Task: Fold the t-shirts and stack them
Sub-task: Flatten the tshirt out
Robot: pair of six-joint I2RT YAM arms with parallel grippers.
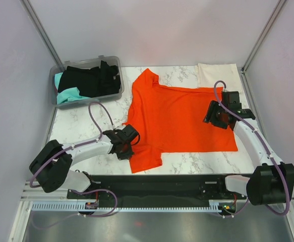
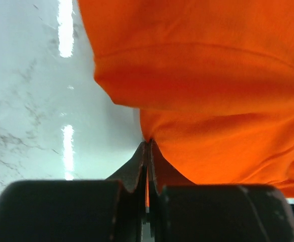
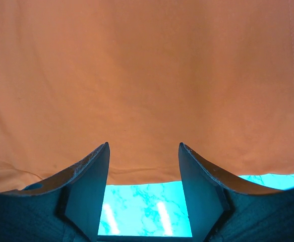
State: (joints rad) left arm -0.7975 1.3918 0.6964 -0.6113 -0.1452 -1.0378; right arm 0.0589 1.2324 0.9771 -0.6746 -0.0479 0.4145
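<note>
The robot's right gripper needs to turn and go down, back and to the right in the top view, onto the shirt's near hem corner [image 1: 235,149], because that corner is flat and uncovered.
The orange-red t-shirt [image 1: 179,118] lies spread flat on the marble table. My left gripper [image 1: 128,142] is shut on its near-left edge by the sleeve; the left wrist view shows the jaws [image 2: 148,146] pinching the orange cloth [image 2: 212,91]. My right gripper [image 1: 213,117] is open over the shirt's right side; its wrist view shows the spread fingers [image 3: 86,171] just off the shirt's edge [image 3: 147,101]. A cream-white t-shirt [image 1: 218,74] lies folded at the back right. Black [image 1: 94,78] and teal [image 1: 68,96] shirts sit in the bin.
A clear grey plastic bin [image 1: 113,94] stands at the back left. Grey walls enclose the table [image 1: 86,128] on three sides. A black rail runs along the near edge by the arm bases.
</note>
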